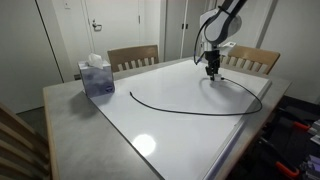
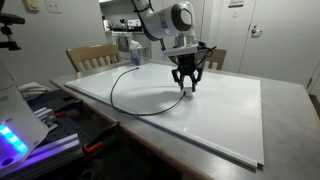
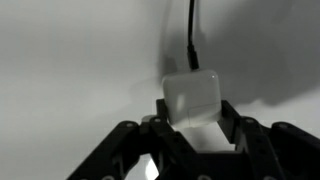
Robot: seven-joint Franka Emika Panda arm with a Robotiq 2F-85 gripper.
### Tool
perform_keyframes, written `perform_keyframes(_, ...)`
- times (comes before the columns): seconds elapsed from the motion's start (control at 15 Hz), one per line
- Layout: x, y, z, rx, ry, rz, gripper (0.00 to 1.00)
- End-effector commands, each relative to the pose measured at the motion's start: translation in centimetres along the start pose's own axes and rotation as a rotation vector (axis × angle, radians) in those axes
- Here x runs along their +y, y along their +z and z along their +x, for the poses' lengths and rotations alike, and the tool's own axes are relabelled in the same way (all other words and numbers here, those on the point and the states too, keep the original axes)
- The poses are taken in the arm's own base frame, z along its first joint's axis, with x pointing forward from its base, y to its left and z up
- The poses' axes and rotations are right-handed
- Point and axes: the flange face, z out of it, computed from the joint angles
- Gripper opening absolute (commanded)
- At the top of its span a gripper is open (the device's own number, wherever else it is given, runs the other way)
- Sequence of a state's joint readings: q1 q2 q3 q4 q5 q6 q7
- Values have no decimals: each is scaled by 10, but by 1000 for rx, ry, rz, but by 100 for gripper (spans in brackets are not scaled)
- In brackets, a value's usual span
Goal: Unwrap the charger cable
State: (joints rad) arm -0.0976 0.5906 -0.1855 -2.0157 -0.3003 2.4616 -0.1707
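The robot will move its gripper away from the tissue box over the bare board (image 2: 217,114) and let go of the plug there, because the cord is still in a wide loop.
The charger cable (image 1: 190,108) is a thin black cord lying in a wide loop on the white board in both exterior views (image 2: 125,85). Its small white cube plug (image 3: 192,95) sits between the fingers of my gripper (image 3: 192,118) in the wrist view, with the cord (image 3: 193,35) running up out of the plug's top. The jaws press both sides of the plug, so the gripper is shut on it. In both exterior views the gripper (image 1: 213,72) (image 2: 187,88) hangs just above the board at the cord's far end.
A blue tissue box (image 1: 96,76) stands on the table near a wooden chair (image 1: 133,57). A second chair (image 1: 252,60) is behind the arm. The white board (image 2: 225,115) covers most of the table. Cluttered gear (image 2: 35,125) lies beside the table.
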Motion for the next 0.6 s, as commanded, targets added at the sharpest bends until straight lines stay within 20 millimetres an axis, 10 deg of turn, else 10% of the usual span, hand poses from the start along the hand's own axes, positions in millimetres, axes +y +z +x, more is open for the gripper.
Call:
perform_keyframes(0.0,6,3,-2,-6,18,1,53)
perform_keyframes(0.27,8,3,-3,-7,34,2,53)
perform_keyframes(0.33,8,3,-3,-7,35,2,28)
perform_keyframes(0.53,20,2,-4,-46,136,2,28)
